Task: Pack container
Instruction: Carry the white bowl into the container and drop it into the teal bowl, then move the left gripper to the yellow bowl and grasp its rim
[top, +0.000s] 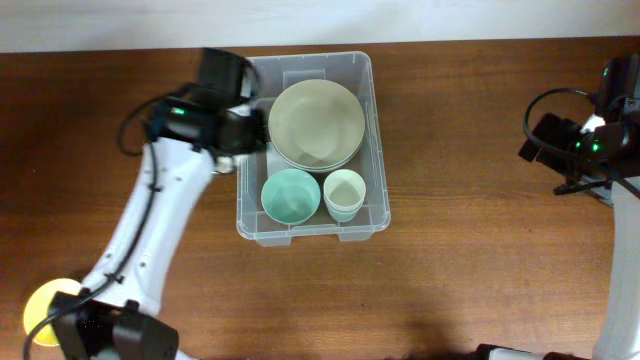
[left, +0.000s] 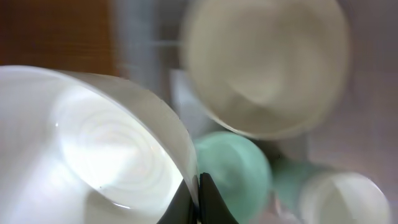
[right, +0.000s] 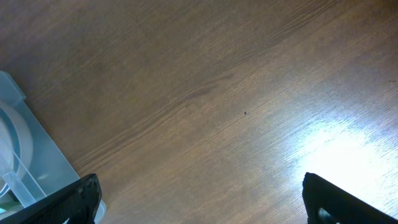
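My left gripper moves over the empty teal bowl (top: 291, 197) (left: 233, 175) next, lowers, and releases the white bowl's rim, since the teal bowl lies below it and to its right in the overhead view.
The clear container (top: 377, 140) stands at the table's middle back. It holds a stack of beige plates (top: 315, 125), a teal bowl (top: 290, 195) and a pale green cup (top: 343, 193). My left gripper (top: 237, 135) is at the container's left wall. In the left wrist view it (left: 198, 202) is shut on the rim of a white bowl (left: 93, 149), held to the left of the teal bowl (left: 233, 171) and the plates (left: 267, 62). My right gripper (right: 202, 205) is open and empty over bare table at the far right (top: 537, 140).
A yellow round object (top: 45, 308) lies at the front left by the left arm's base. The container's corner (right: 18, 155) shows at the left of the right wrist view. The table is dark brown wood.
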